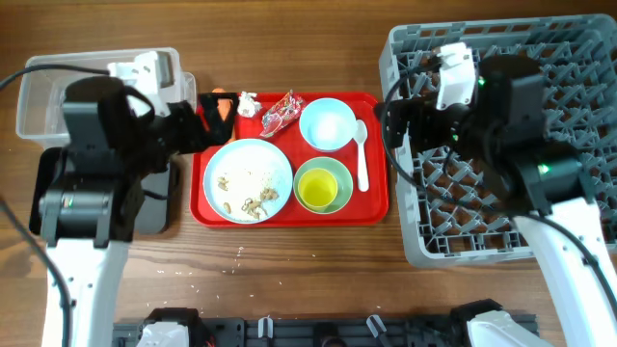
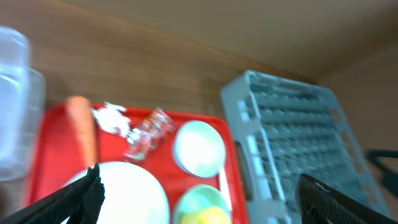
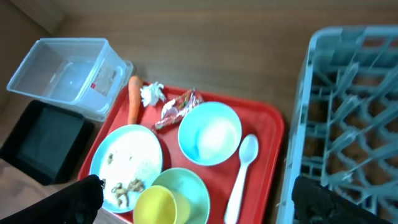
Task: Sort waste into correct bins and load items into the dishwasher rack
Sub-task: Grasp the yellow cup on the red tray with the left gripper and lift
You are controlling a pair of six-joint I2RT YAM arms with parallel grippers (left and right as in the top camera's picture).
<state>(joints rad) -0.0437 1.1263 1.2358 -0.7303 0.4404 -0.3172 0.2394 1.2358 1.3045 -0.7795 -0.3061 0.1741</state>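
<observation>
I'll next move my left gripper past the plate (image 1: 247,173), then back and down to the yellow-green cup's rim.
On the red tray (image 1: 374,207) lie a carrot (image 1: 223,100), white tissue (image 1: 249,102), snack wrapper (image 1: 281,113), light blue bowl (image 1: 327,124), white spoon (image 1: 362,152), and a light blue plate (image 1: 247,173) with food scraps (image 1: 247,201). A yellow-green cup (image 1: 317,189) sits in the pale green bowl (image 1: 339,173). My left gripper (image 1: 214,116) is open and empty over the tray's left rear corner, by the carrot (image 2: 81,127). My right gripper (image 1: 395,120) is open and empty at the grey rack's (image 1: 501,193) left edge. The clear tub (image 1: 58,92) and black tray (image 1: 159,202) stand left.
The black tray is mostly hidden under my left arm in the overhead view and shows in the right wrist view (image 3: 40,140). The rack (image 3: 354,112) fills the right side of the table. Small crumbs lie on the wood in front of the red tray.
</observation>
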